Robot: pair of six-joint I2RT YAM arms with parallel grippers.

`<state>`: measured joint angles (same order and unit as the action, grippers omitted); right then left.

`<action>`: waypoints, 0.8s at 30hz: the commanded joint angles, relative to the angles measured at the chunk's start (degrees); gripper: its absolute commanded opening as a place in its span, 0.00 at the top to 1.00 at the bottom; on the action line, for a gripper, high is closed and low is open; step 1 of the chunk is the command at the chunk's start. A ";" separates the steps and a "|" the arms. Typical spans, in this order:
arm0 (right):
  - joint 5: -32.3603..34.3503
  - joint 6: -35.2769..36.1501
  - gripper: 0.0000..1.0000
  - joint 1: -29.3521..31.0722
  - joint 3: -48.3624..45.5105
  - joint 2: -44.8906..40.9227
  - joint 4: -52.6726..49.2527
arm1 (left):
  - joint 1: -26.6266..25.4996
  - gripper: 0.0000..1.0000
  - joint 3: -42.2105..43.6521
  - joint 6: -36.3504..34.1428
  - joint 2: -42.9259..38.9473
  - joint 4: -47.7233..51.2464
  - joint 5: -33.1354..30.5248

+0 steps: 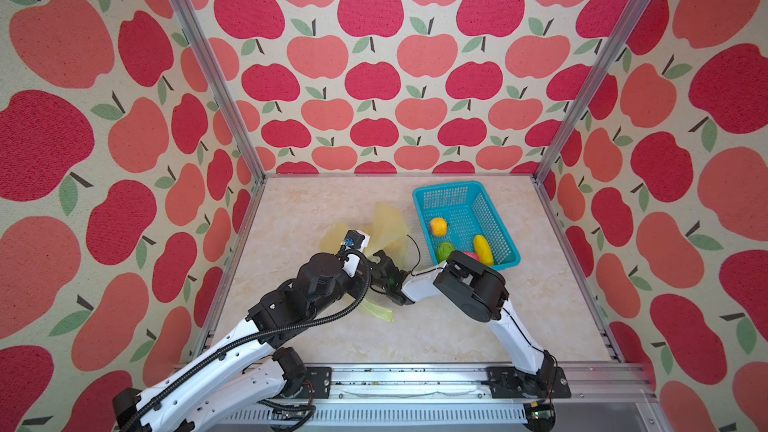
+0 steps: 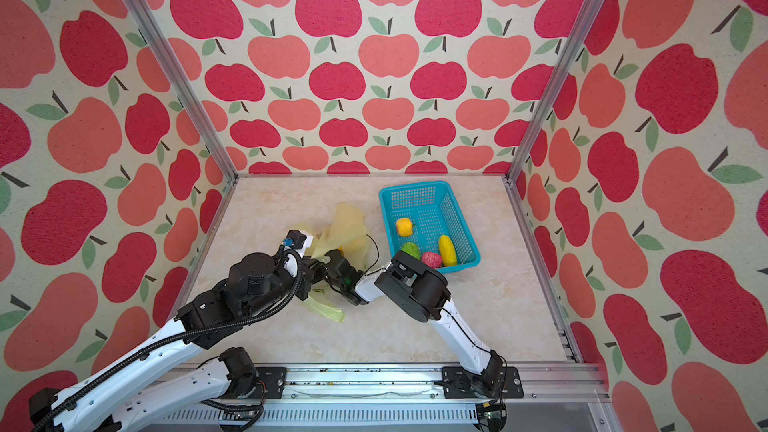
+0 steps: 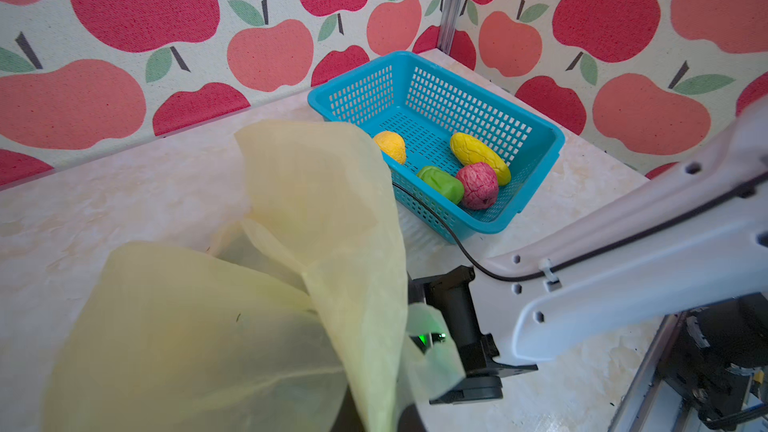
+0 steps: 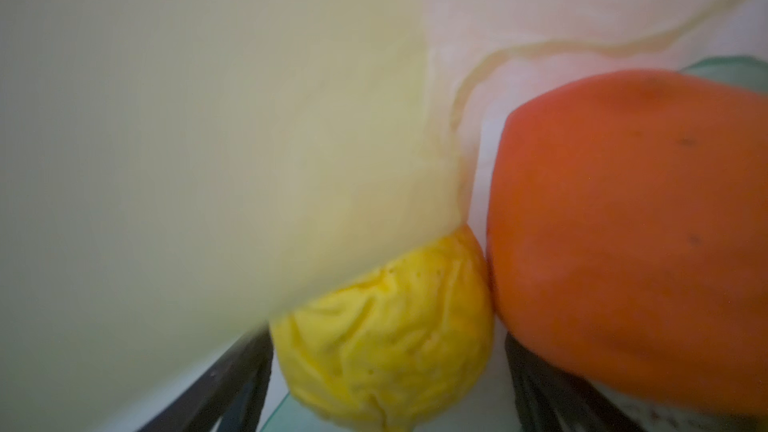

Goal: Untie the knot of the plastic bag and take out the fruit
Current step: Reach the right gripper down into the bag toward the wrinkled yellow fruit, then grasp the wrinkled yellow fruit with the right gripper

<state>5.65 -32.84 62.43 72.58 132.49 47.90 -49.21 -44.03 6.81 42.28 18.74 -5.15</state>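
My right gripper will next stay inside the bag and close on the sides of the wrinkled yellow fruit (image 4: 386,342), directly between my fingers.
The plastic bag (image 1: 386,222) (image 3: 316,201) stands open mid-table, one handle tail (image 1: 378,311) trailing on the table. My left gripper (image 1: 371,252) holds its rim up; the film hides the jaws. My right gripper (image 4: 388,338) (image 1: 384,265) reaches inside the bag, open, with a wrinkled yellow fruit (image 4: 386,342) between its fingers. One finger (image 4: 232,380) touches it and the other stands just clear. An orange fruit (image 4: 623,222) lies against the yellow one. No knot shows.
A teal basket (image 1: 449,187) (image 3: 557,139) at the back right holds several fruits: yellow-orange (image 1: 438,226), green (image 1: 445,251), pink (image 1: 470,256) and long yellow (image 1: 483,249). The right arm's elbow (image 1: 473,284) overhangs the basket's near corner. Apple-print walls enclose three sides.
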 commanded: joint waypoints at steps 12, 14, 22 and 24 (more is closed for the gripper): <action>11.35 8.93 0.11 -0.23 -9.35 -3.81 3.82 | -0.45 1.00 -2.52 1.35 3.50 2.35 -18.26; 13.48 10.10 0.13 -0.27 -12.06 -5.11 6.40 | -0.28 1.00 -3.11 1.71 4.69 3.04 -19.22; 13.05 12.67 0.24 -0.34 -13.37 -6.10 8.73 | -0.01 1.00 -3.43 1.89 6.15 3.21 -19.10; 12.27 13.21 0.20 -0.30 -11.84 -5.75 6.79 | -0.01 1.00 -3.26 1.89 5.81 3.12 -18.81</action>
<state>17.32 -21.76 62.43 58.78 127.70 56.07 -49.39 -45.50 8.05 48.69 20.84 -22.68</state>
